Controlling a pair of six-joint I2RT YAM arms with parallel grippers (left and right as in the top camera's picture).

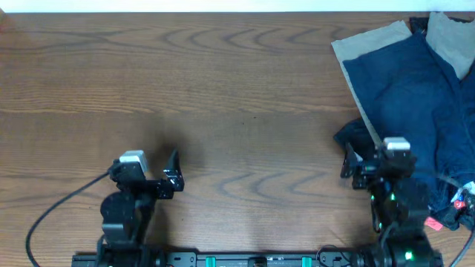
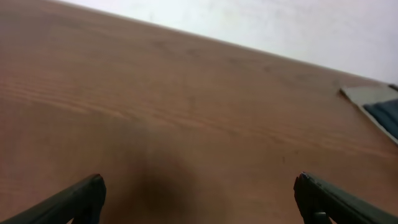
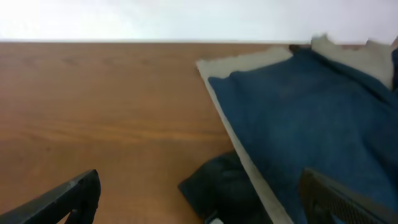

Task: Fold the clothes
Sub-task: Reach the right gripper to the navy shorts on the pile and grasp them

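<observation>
I need to move my right gripper outward and down, tilting its fingers toward the table, onto the navy shorts' edge point(image 1: 372, 119) point(image 3: 254, 155) beside the beige cloth piece, where their border shows.
The dark navy-blue shorts point(image 1: 404, 81) lie spread at the far right of the table, on top of a beige garment. They also show in the right wrist view point(image 3: 311, 106) and as a sliver in the left wrist view point(image 2: 387, 115). My right gripper point(image 1: 371, 157) is open and empty at the shorts' near left edge, well above the cloth point(image 3: 199, 193). My left gripper point(image 1: 148, 167) is open and empty over bare wood at the front left point(image 2: 199, 193), far from the shorts.
A beige garment point(image 1: 371, 37) sticks out from under the shorts along their left edge point(image 3: 249, 62). A second beige piece point(image 1: 449, 33) lies at the back right. A darker crumpled cloth point(image 1: 352, 135) lies on the table below my right gripper. The table point(image 1: 223, 89) is brown wood.
</observation>
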